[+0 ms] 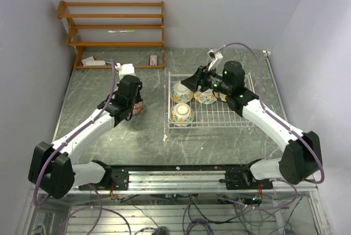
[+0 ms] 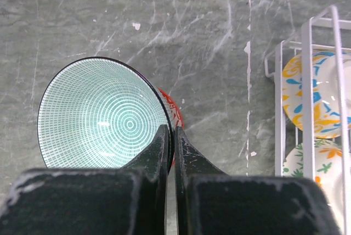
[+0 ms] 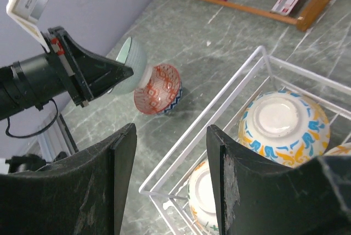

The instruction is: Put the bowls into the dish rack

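My left gripper should next swing over and down to let go of the teal bowl (image 2: 104, 117) on the rack's bare wires, because they are to its right in the top view.
My left gripper (image 2: 170, 130) is shut on the right rim of a pale teal bowl (image 2: 104, 117), which is tipped on its side. The right wrist view shows that teal bowl (image 3: 131, 62) just left of a reddish-brown patterned bowl (image 3: 159, 88) lying on the table. The white wire dish rack (image 1: 241, 121) holds floral bowls upside down (image 1: 182, 92) (image 1: 181, 114), and a third (image 1: 206, 96) is partly hidden by the arm. My right gripper (image 3: 170, 136) hangs open over the rack's left corner with nothing between its fingers. From above, the left gripper (image 1: 134, 102) stands left of the rack.
A brown wooden shelf unit (image 1: 112, 32) stands at the back left with a pen and small items on it. A small card (image 1: 153, 60) leans by its right foot. Walls close in on both sides. The arms' rail (image 1: 175, 175) runs along the near edge.
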Controlling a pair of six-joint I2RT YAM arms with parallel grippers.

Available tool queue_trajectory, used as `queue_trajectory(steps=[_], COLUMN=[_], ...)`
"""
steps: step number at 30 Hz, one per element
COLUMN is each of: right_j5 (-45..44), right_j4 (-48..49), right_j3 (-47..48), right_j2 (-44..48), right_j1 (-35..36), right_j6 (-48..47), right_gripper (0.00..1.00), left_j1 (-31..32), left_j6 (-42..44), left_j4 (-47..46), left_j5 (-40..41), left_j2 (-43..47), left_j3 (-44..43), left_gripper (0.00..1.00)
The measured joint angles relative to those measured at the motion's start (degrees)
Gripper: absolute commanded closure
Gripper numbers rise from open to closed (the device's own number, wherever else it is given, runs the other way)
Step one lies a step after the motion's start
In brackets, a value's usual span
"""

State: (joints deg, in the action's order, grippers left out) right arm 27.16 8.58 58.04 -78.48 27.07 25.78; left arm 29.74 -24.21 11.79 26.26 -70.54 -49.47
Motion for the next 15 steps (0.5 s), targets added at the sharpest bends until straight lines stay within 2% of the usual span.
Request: queue_trajectory(steps=[6, 10, 15], right_j5=[-8.7, -14.4, -20.5], right_j4=[-4.1, -8.9, -15.2], right_j3=[-0.2, 1.0, 2.2], right_j2=[9.2, 14.8, 18.0], right_j1=[-0.1, -0.3, -1.1], right_j6=[0.8, 0.6, 0.1], right_gripper=[0.45, 0.45, 0.45], left_j1=[0.0, 0.0, 1.2], left_j6=[-0.9, -3.4, -7.9], left_j4=[0.2, -1.5, -6.3], left_j5=[-2.7, -8.5, -17.3], left_j2=[5.3, 9.2, 9.8], left_j3=[0.0, -0.4, -3.2], left_gripper=[0.93, 0.93, 0.93])
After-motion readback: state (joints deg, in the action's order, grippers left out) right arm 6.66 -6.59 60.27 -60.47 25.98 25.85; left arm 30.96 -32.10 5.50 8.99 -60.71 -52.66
